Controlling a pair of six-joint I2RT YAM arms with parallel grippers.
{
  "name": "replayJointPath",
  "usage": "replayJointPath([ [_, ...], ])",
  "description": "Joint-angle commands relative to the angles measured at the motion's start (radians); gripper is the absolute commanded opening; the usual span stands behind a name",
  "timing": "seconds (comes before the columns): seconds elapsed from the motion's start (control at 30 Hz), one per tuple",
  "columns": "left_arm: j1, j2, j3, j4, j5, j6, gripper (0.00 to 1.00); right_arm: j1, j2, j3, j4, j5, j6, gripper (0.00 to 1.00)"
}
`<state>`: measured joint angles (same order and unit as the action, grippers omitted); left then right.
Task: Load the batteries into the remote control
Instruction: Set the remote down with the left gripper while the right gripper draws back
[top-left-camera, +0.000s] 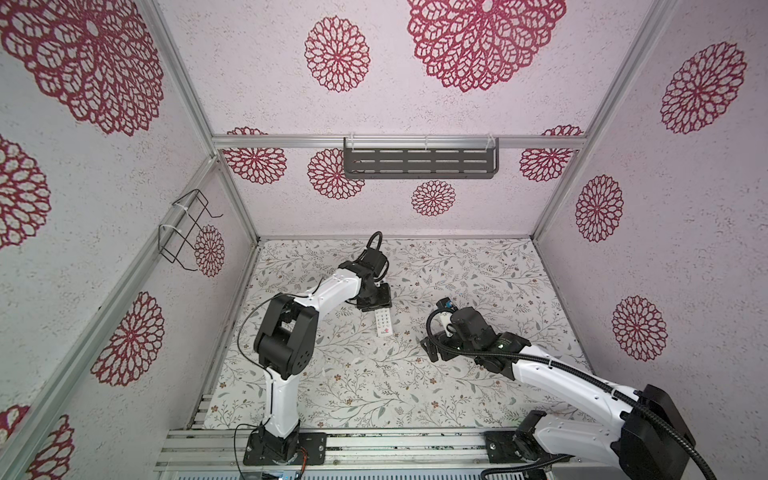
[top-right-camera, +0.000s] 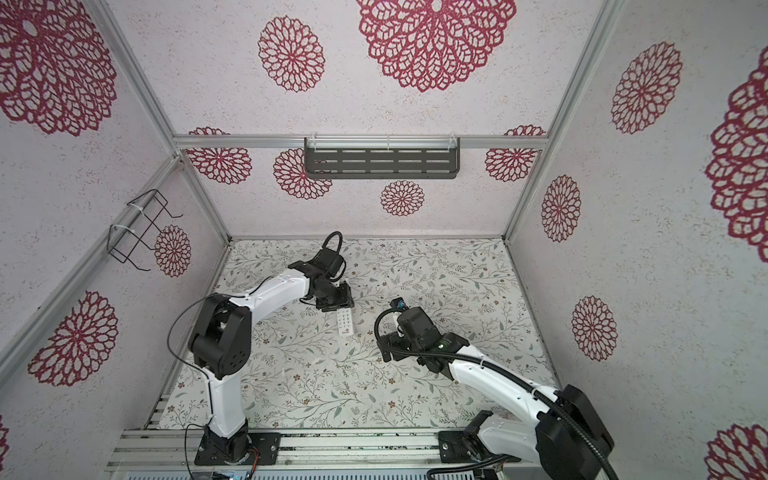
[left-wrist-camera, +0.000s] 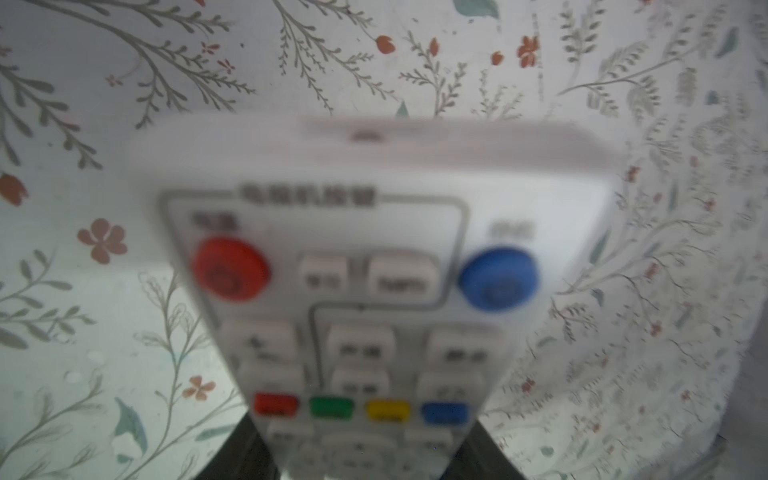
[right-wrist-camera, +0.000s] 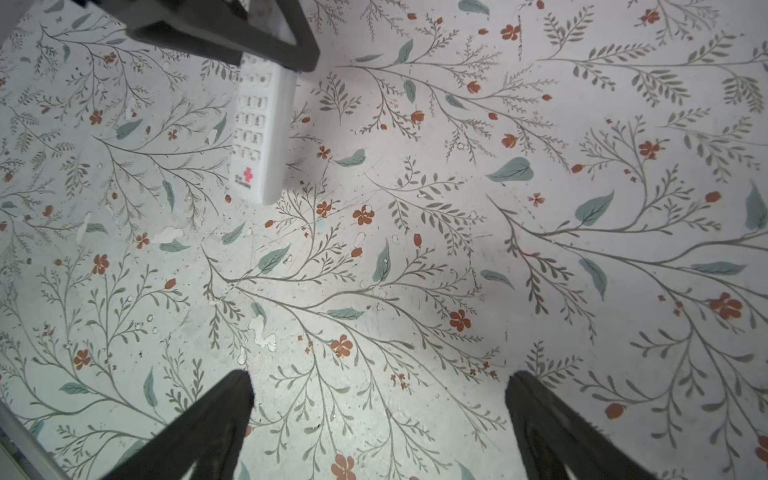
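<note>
The bar hangs raised, so my left gripper will next go down and release the remote control (top-left-camera: 383, 323) on the bare floral tabletop just below it.
The remote control (top-left-camera: 383, 323) (top-right-camera: 346, 323) is a slim white bar with its buttons facing up. My left gripper (top-left-camera: 376, 305) (top-right-camera: 337, 303) is shut on its far end, and the red-logo end sticks out toward the front. In the left wrist view the remote control (left-wrist-camera: 374, 266) fills the middle, with a dark finger on each side at the bottom edge. My right gripper (top-left-camera: 430, 349) (right-wrist-camera: 380, 382) hangs open over bare table to the right of the remote control (right-wrist-camera: 259, 133), with nothing between its fingers. The batteries are out of view.
The floral table surface (top-left-camera: 374, 386) spreads around both arms. A dark slotted shelf (top-left-camera: 419, 162) hangs on the back wall and a black wire rack (top-left-camera: 185, 230) on the left wall. An aluminium rail (top-left-camera: 395, 446) runs along the front edge.
</note>
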<state>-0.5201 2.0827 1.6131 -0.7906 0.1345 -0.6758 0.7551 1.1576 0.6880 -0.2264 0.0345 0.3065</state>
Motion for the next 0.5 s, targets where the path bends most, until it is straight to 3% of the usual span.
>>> replayJointPath([
  [0.0,-0.023,0.080,0.088,-0.126,-0.088,-0.047,0.00,-0.003,-0.041,-0.037,0.086,-0.042,-0.017,0.99],
  [0.47,-0.040,0.250,0.231,-0.125,-0.066,-0.136,0.00,-0.003,-0.124,-0.148,0.137,-0.068,-0.077,0.99],
])
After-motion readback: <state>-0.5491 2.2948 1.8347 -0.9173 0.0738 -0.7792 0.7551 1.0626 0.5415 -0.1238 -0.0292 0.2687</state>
